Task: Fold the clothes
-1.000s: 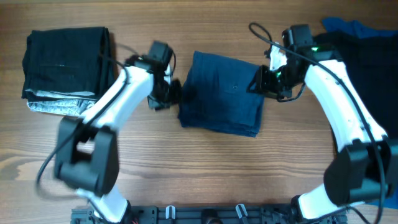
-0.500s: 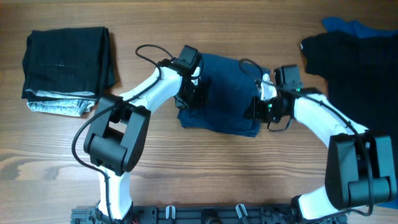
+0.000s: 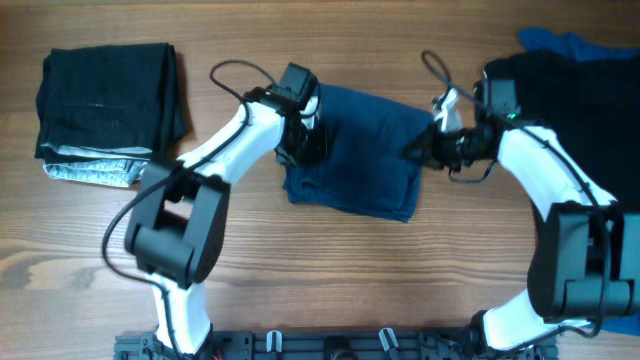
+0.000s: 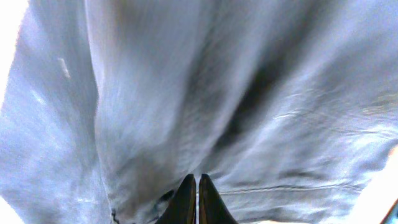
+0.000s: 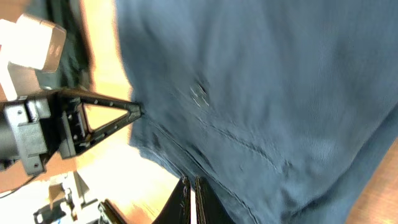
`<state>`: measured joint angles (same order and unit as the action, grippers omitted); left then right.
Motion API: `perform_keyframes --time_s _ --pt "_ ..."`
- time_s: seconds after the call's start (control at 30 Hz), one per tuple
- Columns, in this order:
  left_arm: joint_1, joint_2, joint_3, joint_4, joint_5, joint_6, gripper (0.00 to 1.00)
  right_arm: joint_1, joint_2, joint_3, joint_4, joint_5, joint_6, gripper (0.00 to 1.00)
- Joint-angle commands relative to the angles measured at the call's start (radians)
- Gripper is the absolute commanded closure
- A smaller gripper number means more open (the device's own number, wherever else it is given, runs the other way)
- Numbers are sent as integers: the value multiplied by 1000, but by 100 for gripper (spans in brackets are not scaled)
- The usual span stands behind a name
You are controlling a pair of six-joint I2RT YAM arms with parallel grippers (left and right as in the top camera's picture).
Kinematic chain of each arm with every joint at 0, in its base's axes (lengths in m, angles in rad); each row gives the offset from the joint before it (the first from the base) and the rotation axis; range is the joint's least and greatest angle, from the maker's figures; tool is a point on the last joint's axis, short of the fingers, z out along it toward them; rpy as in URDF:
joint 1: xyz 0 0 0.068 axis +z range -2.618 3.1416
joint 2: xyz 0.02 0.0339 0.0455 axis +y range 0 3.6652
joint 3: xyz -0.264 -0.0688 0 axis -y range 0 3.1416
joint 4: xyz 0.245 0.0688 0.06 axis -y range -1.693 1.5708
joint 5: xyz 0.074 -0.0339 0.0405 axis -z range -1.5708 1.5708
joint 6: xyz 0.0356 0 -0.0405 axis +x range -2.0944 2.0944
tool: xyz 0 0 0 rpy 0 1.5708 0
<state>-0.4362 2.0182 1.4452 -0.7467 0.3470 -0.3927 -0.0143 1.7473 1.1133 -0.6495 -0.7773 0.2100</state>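
Note:
My right gripper slides outward along the shorts' side edge to their far corner (image 3: 422,113) next and releases it, since the shorts already lie folded into a rough rectangle.
The navy shorts (image 3: 355,150) lie folded into a rough rectangle in the middle of the table. My left gripper (image 3: 306,142) rests on their left edge, fingers pressed together; in the left wrist view (image 4: 198,179) its shut tips lie on the cloth (image 4: 186,93), which fills the frame. My right gripper (image 3: 420,150) sits at the shorts' right edge; in the right wrist view (image 5: 190,182) its shut tips lie at a stitched hem of the shorts (image 5: 261,99). Neither gripper visibly pinches cloth.
A folded black garment (image 3: 105,90) lies on a light grey one (image 3: 90,172) at the far left. A black garment (image 3: 585,100) and a brighter blue one (image 3: 570,42) lie at the far right. Cables loop above both wrists.
Half a second ago both grippers were further in over the shorts. Both have slid back outward to the shorts' left and right edges. The shorts stay folded in place.

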Motion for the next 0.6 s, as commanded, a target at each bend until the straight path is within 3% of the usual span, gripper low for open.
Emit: perform_keyframes --time_s 0.0,0.03,0.37,0.5,0.57 --pt "9 -141 40 95 -44 21 96 -4 -23 33 44 13 -49 96" --pt "9 -131 40 129 -75 18 96 -4 -7 29 69 103 -16 96" --pt "9 183 40 106 -159 12 96 -4 331 23 205 236 2 96" --pt "13 108 52 103 -159 29 96 -7 276 63 202 195 -5 96" --pt "14 -23 85 121 -159 35 96 -7 160 115 162 174 -32 96"
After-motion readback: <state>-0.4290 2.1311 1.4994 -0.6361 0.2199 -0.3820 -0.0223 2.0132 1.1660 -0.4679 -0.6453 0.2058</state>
